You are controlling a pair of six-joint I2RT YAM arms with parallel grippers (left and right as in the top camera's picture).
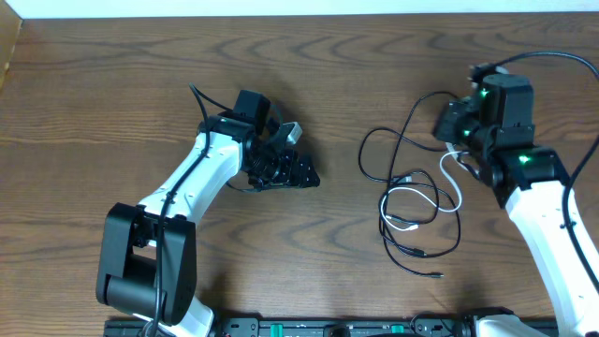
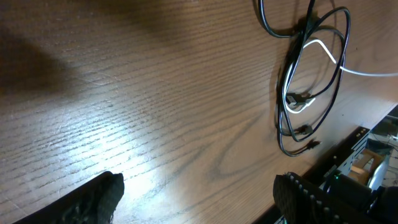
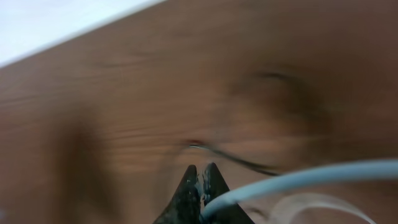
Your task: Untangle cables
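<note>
My right gripper needs to draw back and toward the right in the overhead view, then release over empty wood, since the white cable still runs through the black tangle.
A loose tangle of thin black cables [image 1: 404,168] with one white cable [image 1: 449,178] lies on the wooden table right of centre; it also shows in the left wrist view [image 2: 311,81]. My right gripper [image 1: 460,140] is at the tangle's upper right. In the right wrist view its fingers [image 3: 200,177] are shut on the white cable [image 3: 298,177], which runs off to the right. My left gripper [image 1: 298,171] is open and empty, left of the tangle, its fingertips wide apart [image 2: 199,193] over bare wood.
The table's front edge with a black rail [image 1: 328,328] lies below. A pale wall strip [image 1: 281,7] runs along the far edge. Thick black arm wires [image 1: 552,58] loop at the top right.
</note>
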